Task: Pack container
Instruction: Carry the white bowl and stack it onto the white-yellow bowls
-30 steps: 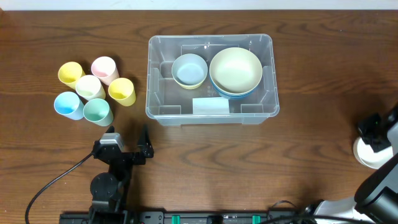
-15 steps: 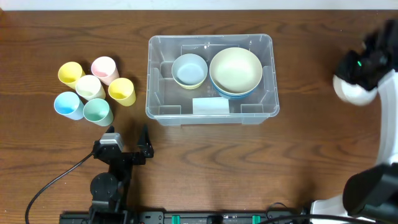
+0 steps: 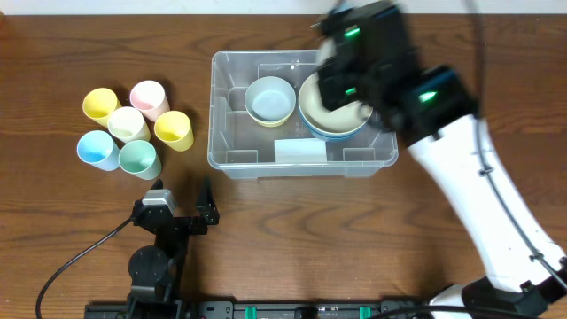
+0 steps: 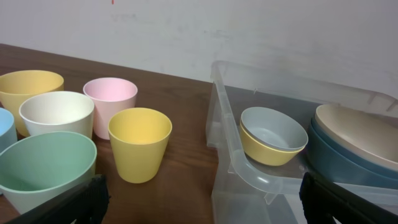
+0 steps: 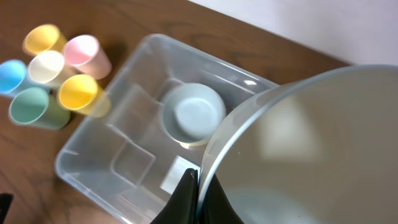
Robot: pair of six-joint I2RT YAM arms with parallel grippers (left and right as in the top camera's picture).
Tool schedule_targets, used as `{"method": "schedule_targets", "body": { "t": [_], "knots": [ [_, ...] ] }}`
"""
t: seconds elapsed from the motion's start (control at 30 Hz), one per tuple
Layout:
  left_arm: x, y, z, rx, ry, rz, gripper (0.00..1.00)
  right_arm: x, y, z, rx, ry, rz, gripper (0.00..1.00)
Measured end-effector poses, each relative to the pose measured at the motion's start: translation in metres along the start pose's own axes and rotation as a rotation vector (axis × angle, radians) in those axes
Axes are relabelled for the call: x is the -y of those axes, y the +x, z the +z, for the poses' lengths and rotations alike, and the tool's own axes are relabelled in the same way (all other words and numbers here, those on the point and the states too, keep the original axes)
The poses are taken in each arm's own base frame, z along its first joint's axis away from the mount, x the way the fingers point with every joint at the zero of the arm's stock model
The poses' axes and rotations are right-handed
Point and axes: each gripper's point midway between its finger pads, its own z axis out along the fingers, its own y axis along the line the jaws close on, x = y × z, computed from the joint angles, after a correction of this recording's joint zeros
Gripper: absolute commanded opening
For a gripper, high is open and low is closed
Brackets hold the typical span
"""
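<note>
The small light-blue bowl (image 3: 269, 97) (image 5: 194, 112) is empty, so next I will move my right gripper to the left in the overhead view and down, and let go of the white bowl's rim over it.
The clear plastic container (image 3: 213, 106) stands at the table's middle and shows in the left wrist view (image 4: 249, 177) and the right wrist view (image 5: 81, 162). Inside it are a small light-blue bowl nested in a yellow one (image 3: 270, 99) (image 4: 273, 134) and a large cream bowl on a blue one (image 3: 326, 120) (image 4: 354, 140). My right gripper (image 5: 198, 186) is shut on the rim of a white bowl (image 5: 311, 143) and holds it above the container's right half; its arm (image 3: 372, 62) covers that part in the overhead view. My left gripper (image 3: 183, 197) (image 4: 199, 214) is open and empty, above the table in front of the container.
Several pastel cups (image 3: 133, 128) stand in a cluster left of the container; they also show in the left wrist view (image 4: 140, 143) and the right wrist view (image 5: 56, 74). A black cable (image 3: 71, 261) runs across the table at the front left.
My right arm has swung from the table's far right edge, up and leftward, carrying the white bowl to above the container. The left arm has not moved.
</note>
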Motion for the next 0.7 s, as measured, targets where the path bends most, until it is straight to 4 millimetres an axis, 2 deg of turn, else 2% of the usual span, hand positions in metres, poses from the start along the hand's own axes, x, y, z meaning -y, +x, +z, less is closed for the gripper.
{"method": "schedule_targets", "body": {
  "t": [0.1,0.13,0.17,0.3,0.53,0.7],
  "knots": [
    [0.0,0.0,0.0,0.0,0.0,0.0,0.98,-0.026,0.001,0.012,0.004,-0.007,-0.068,0.01],
    [0.0,0.0,0.0,0.0,0.0,0.0,0.98,-0.038,0.003,0.023,0.0,-0.007,-0.099,0.01],
    [0.0,0.0,0.0,0.0,0.0,0.0,0.98,-0.041,0.003,0.027,-0.002,-0.007,-0.108,0.01],
    [0.0,0.0,0.0,0.0,0.0,0.0,0.98,-0.06,0.01,0.064,-0.019,-0.006,-0.162,0.01],
    [0.0,0.0,0.0,0.0,0.0,0.0,0.98,-0.072,0.031,0.133,-0.062,0.006,-0.208,0.01],
    [0.0,0.0,0.0,0.0,0.0,0.0,0.98,-0.073,0.031,0.152,-0.048,0.012,-0.218,0.01]
  ]
}}
